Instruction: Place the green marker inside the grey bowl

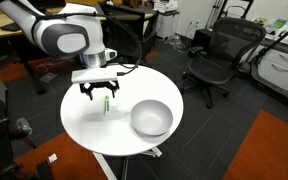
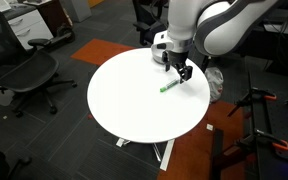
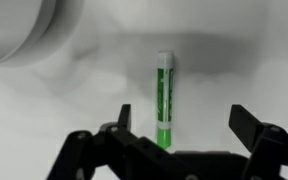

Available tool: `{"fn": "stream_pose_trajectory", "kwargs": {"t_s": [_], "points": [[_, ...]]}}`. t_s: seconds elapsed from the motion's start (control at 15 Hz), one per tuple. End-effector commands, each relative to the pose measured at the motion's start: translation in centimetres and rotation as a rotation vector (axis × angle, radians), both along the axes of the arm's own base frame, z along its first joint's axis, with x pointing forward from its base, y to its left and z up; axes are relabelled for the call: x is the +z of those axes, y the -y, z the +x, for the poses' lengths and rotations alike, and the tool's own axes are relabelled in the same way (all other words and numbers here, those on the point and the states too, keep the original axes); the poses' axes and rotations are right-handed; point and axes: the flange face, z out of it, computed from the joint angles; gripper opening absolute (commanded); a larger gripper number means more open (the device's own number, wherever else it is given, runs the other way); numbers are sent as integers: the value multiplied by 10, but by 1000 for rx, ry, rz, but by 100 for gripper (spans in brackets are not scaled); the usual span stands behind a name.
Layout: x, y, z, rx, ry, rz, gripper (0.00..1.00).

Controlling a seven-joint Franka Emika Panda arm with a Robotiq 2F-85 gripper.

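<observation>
The marker's green body (image 1: 107, 104) (image 3: 164, 108) is below the robot's fingers and a little farther out from its base, nearly centered between them in the wrist view, so the gripper needs to move down and slightly outward and close on it.
The green marker (image 1: 106, 102) lies flat on the round white table (image 1: 94, 130); it also shows in the other exterior view (image 2: 170, 87). The grey bowl (image 1: 151, 118) stands upright and empty on the table, to the marker's right. My gripper (image 1: 99, 92) is open and empty, hovering just above the marker. In the wrist view the marker (image 3: 165, 95) lies between the two fingers (image 3: 184, 120), closer to the left finger, and the bowl's rim (image 3: 14, 30) fills the top left corner. The arm partly hides the bowl in an exterior view.
Black office chairs stand around the table (image 1: 216, 55) (image 2: 29, 72). The marker lies well in from the table edge (image 2: 134, 130). Desks and tripod legs (image 2: 264, 110) stand beyond.
</observation>
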Motion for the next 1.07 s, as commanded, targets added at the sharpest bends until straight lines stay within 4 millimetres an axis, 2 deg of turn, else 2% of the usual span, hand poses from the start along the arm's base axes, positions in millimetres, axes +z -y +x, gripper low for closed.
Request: {"fn": "stream_pose_trajectory", "kwargs": {"t_s": [0.0,0.4,0.73,0.8,0.87,1.0], "points": [[-22,2,11,-29,11,17,100],[-50,5,17,-41,-13,42,100],[-60,7,23,-46,-23,45,100],[-62,8,24,-43,-28,47,75],[-63,8,26,-46,-26,45,74],[-64,9,28,-47,-26,48,59]]}}
